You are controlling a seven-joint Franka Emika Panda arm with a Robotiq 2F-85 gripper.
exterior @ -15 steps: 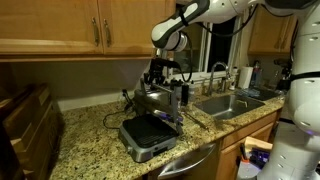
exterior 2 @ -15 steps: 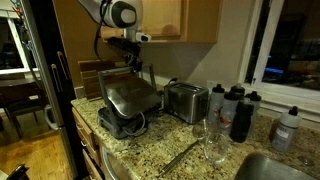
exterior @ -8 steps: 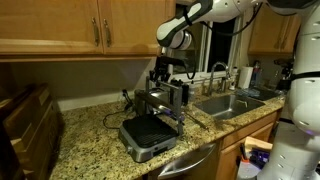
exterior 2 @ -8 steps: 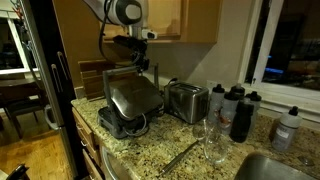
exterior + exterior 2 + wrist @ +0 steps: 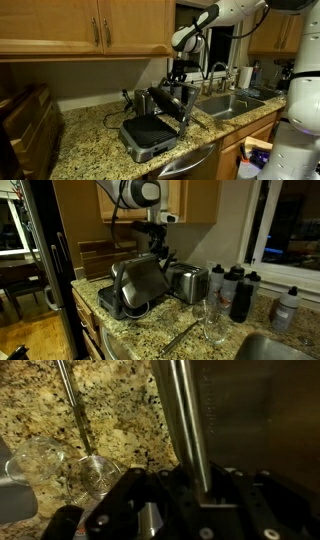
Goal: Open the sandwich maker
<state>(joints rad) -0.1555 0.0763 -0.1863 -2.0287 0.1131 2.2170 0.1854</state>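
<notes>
My gripper swings the lid's silver bar handle [image 5: 185, 410] down and toward the sink side next, then releases it, because the lid still stands steeply upright.
The sandwich maker [image 5: 148, 135] stands on the granite counter with its lid tilted up, so the dark ribbed lower plate shows. In an exterior view its silver lid [image 5: 135, 280] leans back toward the toaster. My gripper [image 5: 181, 80] is at the lid's raised front edge and also shows in an exterior view [image 5: 160, 255]. In the wrist view the gripper [image 5: 190, 485] is shut around the lid's silver bar handle [image 5: 185, 410], which runs up between the fingers. The lid [image 5: 260, 420] fills the right side.
A shiny steel toaster [image 5: 185, 280] stands close behind the lid. Several bottles [image 5: 235, 290], mostly pale with black caps, and two glasses [image 5: 210, 320] stand beyond it; the glasses [image 5: 40, 455] also show in the wrist view. A sink [image 5: 235, 103] lies beside the counter, under the window.
The gripper has moved toward the toaster with the handle in it, and the lid has swung further open from a low tilt to a steep one.
</notes>
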